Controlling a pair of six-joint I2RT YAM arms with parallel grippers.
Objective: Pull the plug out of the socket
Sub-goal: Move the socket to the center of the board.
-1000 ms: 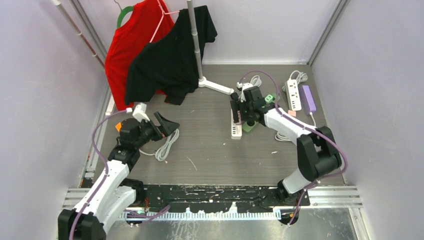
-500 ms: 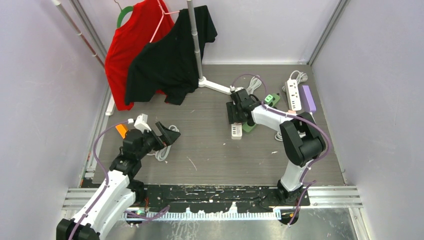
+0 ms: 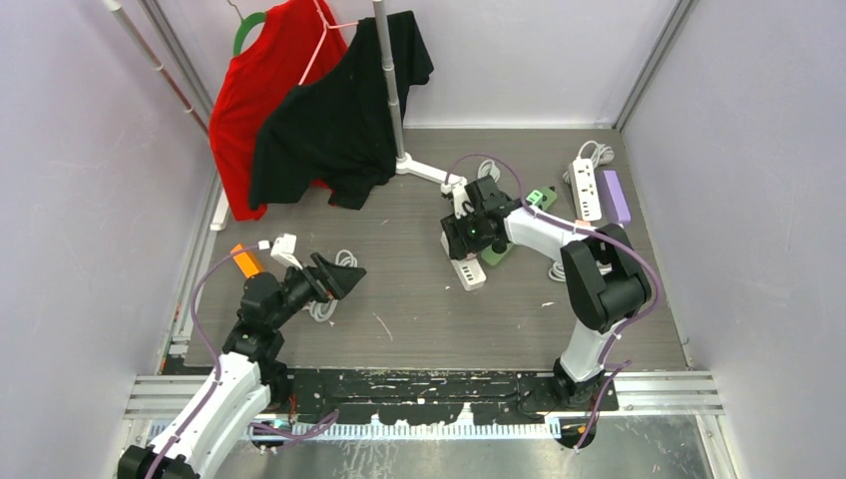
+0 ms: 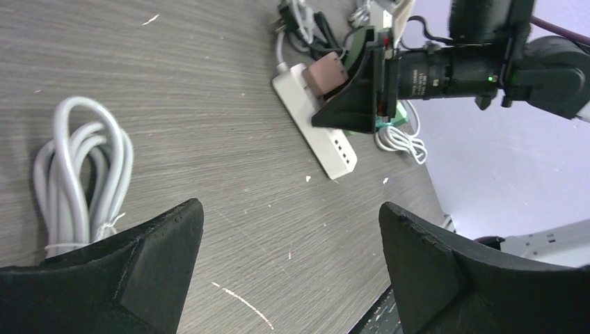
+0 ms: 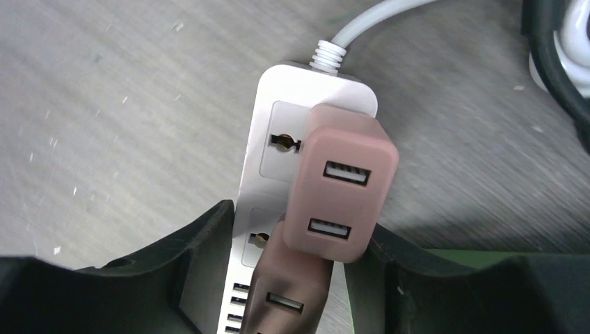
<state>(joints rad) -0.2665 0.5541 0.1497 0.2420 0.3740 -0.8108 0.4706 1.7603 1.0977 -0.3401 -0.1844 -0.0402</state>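
Note:
My right gripper pulls back with a turn next, drawing the socket strip (image 3: 469, 271) along, and releases it there, as open tabletop lies between the gripper and my base.
A pink plug (image 5: 341, 188) with two USB ports sits in the white socket strip (image 5: 278, 118), near its cord end. In the top view my right gripper (image 3: 467, 232) covers the plug and the strip (image 3: 469, 271) sticks out below it. My right gripper (image 5: 299, 223) straddles the plug, jaws partly closed. The right finger touches the plug's side, while bare strip shows between the left finger and the plug. A darker pink block with a USB port lies lower between the jaws. My left gripper (image 4: 289, 212) (image 3: 339, 277) hovers wide open and empty at the left, looking toward the plug (image 4: 324, 71).
A coiled white cable (image 4: 76, 174) lies under my left gripper. A clothes stand (image 3: 391, 90) with a red shirt (image 3: 269, 90) and a black shirt (image 3: 344, 110) fills the back left. A second white strip (image 3: 586, 188), a purple block (image 3: 617, 197) and green pieces (image 3: 539, 198) lie at the right.
My right gripper came down over the plug and its jaws narrowed. The socket strip swung askew under it. My left arm drew back toward the near edge, still open.

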